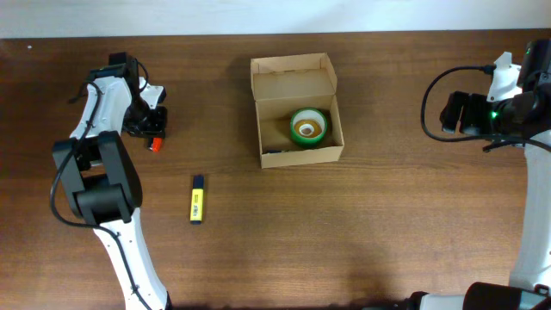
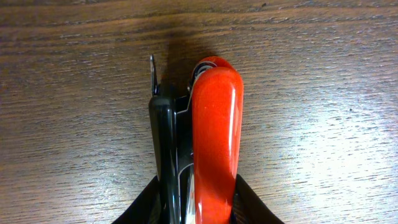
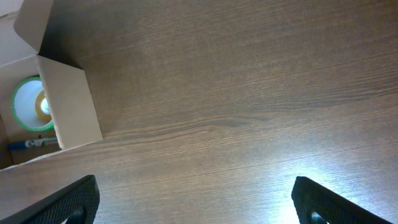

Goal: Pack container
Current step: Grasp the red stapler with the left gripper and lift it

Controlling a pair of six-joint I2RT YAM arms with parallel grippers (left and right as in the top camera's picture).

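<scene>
The box is to my left gripper's right in the overhead view, so it will next lift across, lower the tool inside the box's near side (image 1: 283, 149) and release.
The container (image 1: 293, 82) is an open tan cardboard box at the table's middle back, with its flap lid raised. A green tape roll (image 1: 308, 127) lies inside it. The right wrist view shows the box wall (image 3: 71, 106), the roll (image 3: 28, 102) and a blue pen (image 3: 28, 144) inside. My left gripper (image 1: 148, 129) is at the far left, shut on a red and black tool (image 2: 214, 137) that is at the table surface. Its fingers (image 2: 196, 202) press on both sides of the tool. My right gripper (image 3: 196, 196) is open and empty over bare table, right of the box.
A yellow and blue marker (image 1: 196, 199) lies on the table in front of the left gripper, left of the box. The right arm (image 1: 482, 112) is at the far right edge with its cable looped beside it.
</scene>
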